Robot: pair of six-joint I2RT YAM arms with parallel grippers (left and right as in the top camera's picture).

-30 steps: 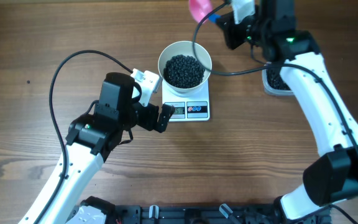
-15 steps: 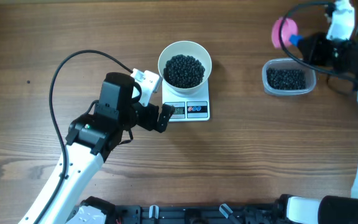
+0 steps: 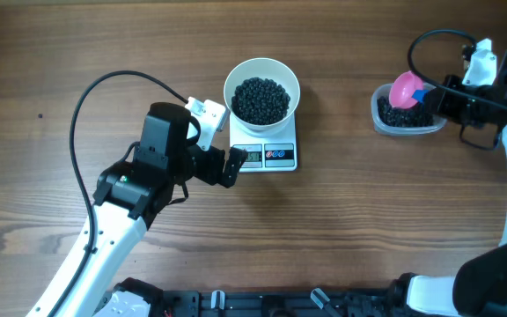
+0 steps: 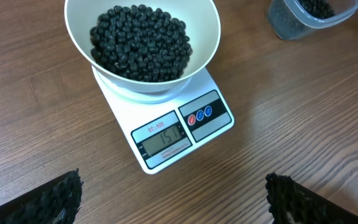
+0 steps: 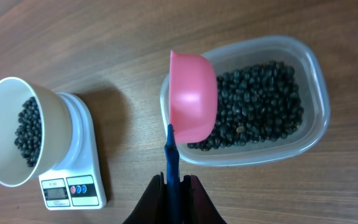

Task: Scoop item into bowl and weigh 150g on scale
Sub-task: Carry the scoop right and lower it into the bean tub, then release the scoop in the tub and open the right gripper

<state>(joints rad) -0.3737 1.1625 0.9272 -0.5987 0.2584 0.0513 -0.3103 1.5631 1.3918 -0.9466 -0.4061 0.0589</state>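
Note:
The display (image 4: 162, 138) reads near target, so my right gripper will next lower, set the scoop on the container's beans below it and release the handle.
The white bowl (image 3: 261, 88) stands on the white scale (image 3: 268, 156) and holds a heap of black beans, the item (image 4: 140, 43). The scale's display (image 4: 162, 138) reads 151. My left gripper (image 3: 223, 141) rests just left of the scale, open, with nothing between its fingertips (image 4: 55, 199). My right gripper (image 5: 174, 183) is shut on the blue handle of a pink scoop (image 5: 191, 96). The scoop (image 3: 404, 89) hangs tilted over the left end of the clear container (image 3: 405, 116). Only the scoop's outer side shows.
The clear rectangular container (image 5: 260, 106) at the right holds more black beans. Black cables arc over the table near both arms. Bare wooden tabletop (image 3: 350, 211) lies between the scale and the container and in front of them.
My right arm swung the pink scoop from the far side near the bowl rightward and down to the clear container. The left arm, bowl and scale have not moved.

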